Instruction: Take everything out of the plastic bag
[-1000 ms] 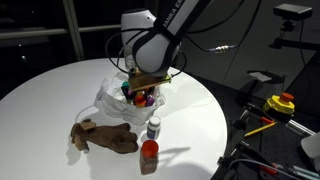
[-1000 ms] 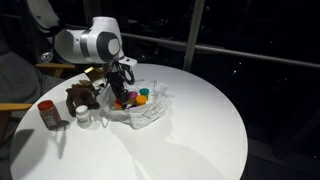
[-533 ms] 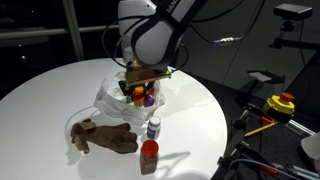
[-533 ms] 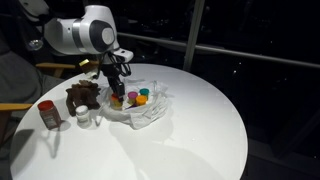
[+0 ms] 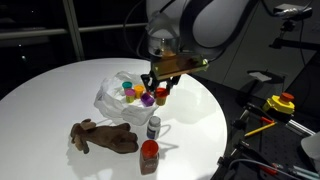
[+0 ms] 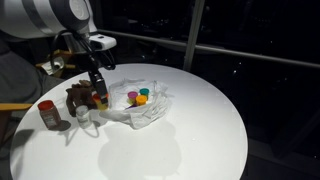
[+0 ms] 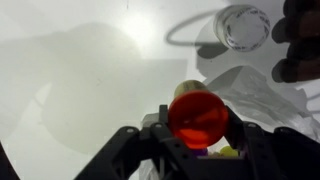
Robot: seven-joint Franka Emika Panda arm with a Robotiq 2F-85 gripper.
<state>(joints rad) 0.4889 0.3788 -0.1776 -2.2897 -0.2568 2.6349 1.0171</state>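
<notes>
The red-topped container goes away from the bag (image 5: 112, 97) next, and my gripper carries it down onto the empty tabletop (image 5: 168, 126) beside it to release it.
The plastic bag (image 5: 112, 97) (image 6: 146, 108) lies crumpled and open on the round white table, with purple (image 5: 147, 99), yellow and teal jars still showing inside. My gripper (image 5: 160, 86) (image 6: 98, 93) hangs just outside the bag's edge, shut on a small red-lidded jar (image 5: 161, 94) (image 7: 198, 117). In the wrist view the jar fills the space between my gripper (image 7: 198, 128) fingers, above the bag's film (image 7: 252, 92). The brown plush toy (image 5: 104, 136) (image 6: 80, 98) lies on the table beside the bag.
A white-capped clear jar (image 5: 153, 127) (image 7: 245, 26) and a red jar (image 5: 149, 153) (image 6: 47, 113) stand on the table (image 5: 50, 90) near the plush toy. Tools and yellow gear (image 5: 280, 103) sit off the table's side. A chair (image 6: 15, 85) stands behind the table.
My gripper rose out of the bag with the red-lidded jar in it and moved sideways past the bag's edge, toward the standing jars. The bag stayed put.
</notes>
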